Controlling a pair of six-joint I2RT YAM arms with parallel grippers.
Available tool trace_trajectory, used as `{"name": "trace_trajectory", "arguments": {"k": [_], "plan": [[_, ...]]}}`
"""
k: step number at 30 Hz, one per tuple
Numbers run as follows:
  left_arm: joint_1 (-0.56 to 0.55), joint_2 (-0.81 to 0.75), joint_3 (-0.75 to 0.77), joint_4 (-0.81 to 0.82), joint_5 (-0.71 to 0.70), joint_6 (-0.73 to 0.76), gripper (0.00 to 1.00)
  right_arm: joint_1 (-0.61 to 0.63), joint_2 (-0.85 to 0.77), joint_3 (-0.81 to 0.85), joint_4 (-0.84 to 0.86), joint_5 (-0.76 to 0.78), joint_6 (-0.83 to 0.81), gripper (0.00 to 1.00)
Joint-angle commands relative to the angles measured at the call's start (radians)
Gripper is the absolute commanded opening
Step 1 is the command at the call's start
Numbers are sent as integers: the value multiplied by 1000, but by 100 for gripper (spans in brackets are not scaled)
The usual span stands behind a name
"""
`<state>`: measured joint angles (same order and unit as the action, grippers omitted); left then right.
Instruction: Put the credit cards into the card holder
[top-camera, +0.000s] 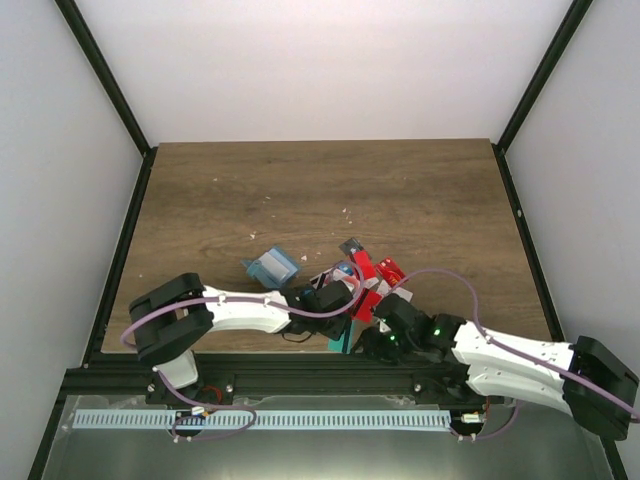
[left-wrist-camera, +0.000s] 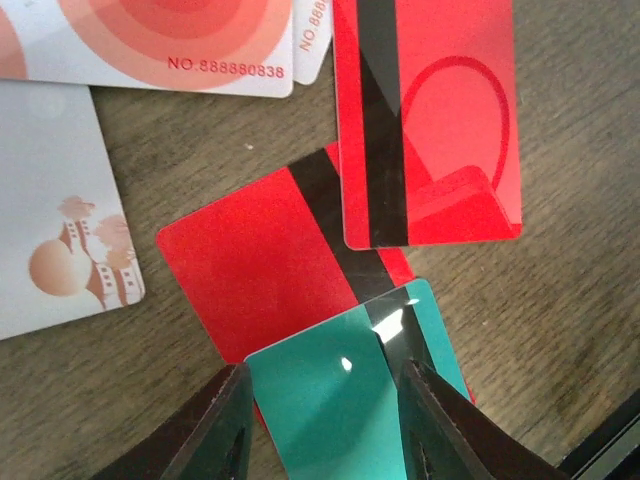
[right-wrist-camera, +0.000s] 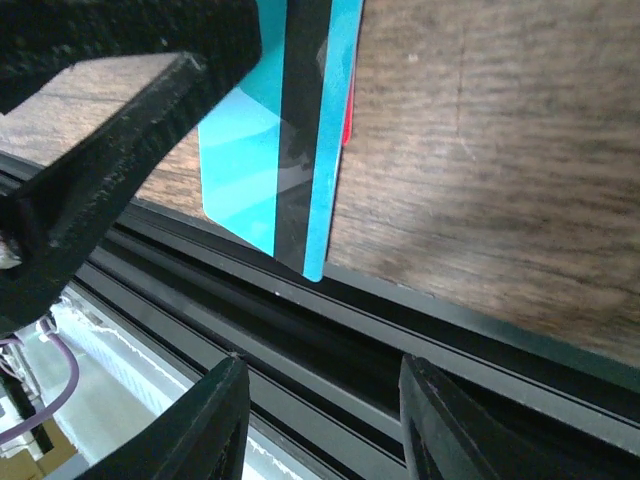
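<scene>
Next, my right gripper lowers toward the teal-green card's striped near corner (top-camera: 346, 348) (right-wrist-camera: 300, 250), then brings its open fingers around that corner.
A teal-green credit card (left-wrist-camera: 330, 400) with a black stripe lies on a red card (left-wrist-camera: 260, 270) and sticks out over the table's near edge (right-wrist-camera: 270, 150). My left gripper (left-wrist-camera: 322, 378) is open and straddles it: the left finger (left-wrist-camera: 215, 435) is at the card's edge and the right finger (left-wrist-camera: 440, 430) is over the stripe. Another red card (left-wrist-camera: 430, 120) and three white cards (left-wrist-camera: 150, 40) lie beyond. The teal-blue card holder (top-camera: 272, 267) sits to the left of the pile. My right gripper (right-wrist-camera: 322, 400) is open and empty over the frame rail.
The black frame rail (right-wrist-camera: 450, 340) runs along the table's near edge, just under the overhanging card. The left arm's black gripper body (right-wrist-camera: 100, 120) fills the upper left of the right wrist view. White crumbs (top-camera: 300, 210) dot the wooden table (top-camera: 420, 200).
</scene>
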<state>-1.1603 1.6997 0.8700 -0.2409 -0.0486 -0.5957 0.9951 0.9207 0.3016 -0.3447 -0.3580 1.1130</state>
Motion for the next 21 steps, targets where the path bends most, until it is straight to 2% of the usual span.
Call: {"name": "trace_trajectory", "arguments": {"k": [1, 21], "plan": [[-30, 15, -29, -75, -6, -53, 42, 24, -13, -32, 34, -27, 54, 43], [-67, 59, -32, 2, 40, -35, 41, 36, 32, -147, 260, 50, 159, 44]]}}
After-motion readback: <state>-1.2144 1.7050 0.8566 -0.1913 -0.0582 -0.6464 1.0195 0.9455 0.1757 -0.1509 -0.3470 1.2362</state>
